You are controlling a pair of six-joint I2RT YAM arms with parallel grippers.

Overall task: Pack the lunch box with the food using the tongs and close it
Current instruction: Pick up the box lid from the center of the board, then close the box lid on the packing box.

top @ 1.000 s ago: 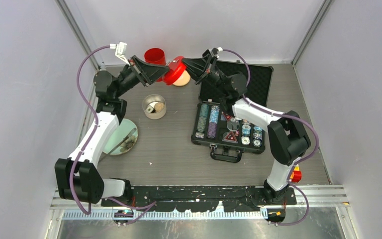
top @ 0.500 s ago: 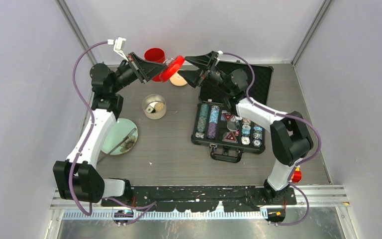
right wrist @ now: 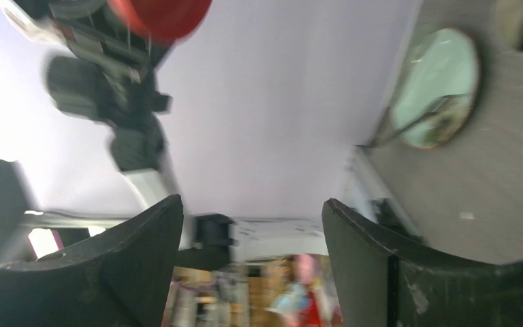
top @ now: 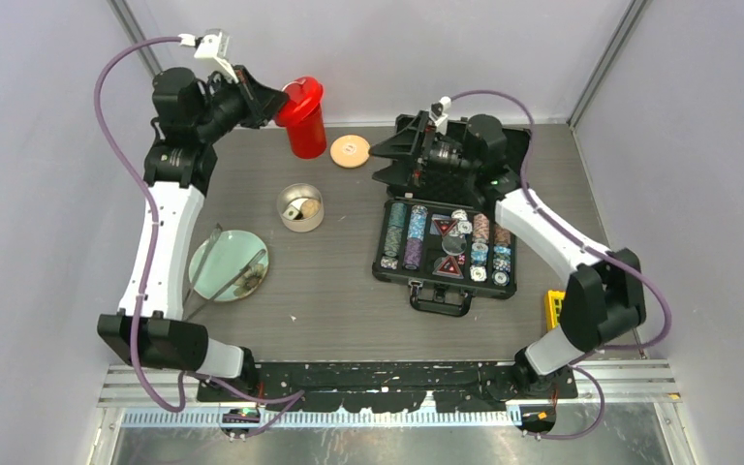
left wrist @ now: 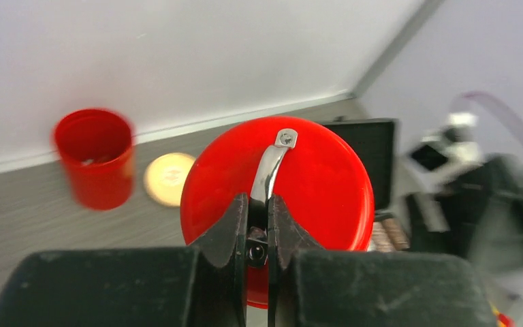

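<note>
The left gripper swings over the red cup's opening (left wrist: 94, 135) next, below it and left in its wrist view, then lowers the red lid and releases.
The lunch box (top: 300, 206), a small steel tin, stands open on the table with a pale morsel inside. Its cream lid (top: 350, 150) lies flat behind it, also in the left wrist view (left wrist: 169, 178). The tongs (top: 208, 257) rest across a glass plate (top: 223, 276) with dark food bits (top: 245, 283). My left gripper (left wrist: 257, 201) is shut on the metal handle of a red lid (left wrist: 313, 177), raised at the back left (top: 269, 102). My right gripper (right wrist: 252, 225) hangs open and empty above the black case (top: 387, 165).
A red cup (top: 305, 126) stands open at the back, beside the held red lid. A black case of poker chips (top: 446, 247) lies open on the right. A yellow object (top: 554, 308) sits near the right arm's elbow.
The right gripper let go of the red lid, opened and drew back right over the case. The left arm swung up and back-left, carrying the lid by its handle.
</note>
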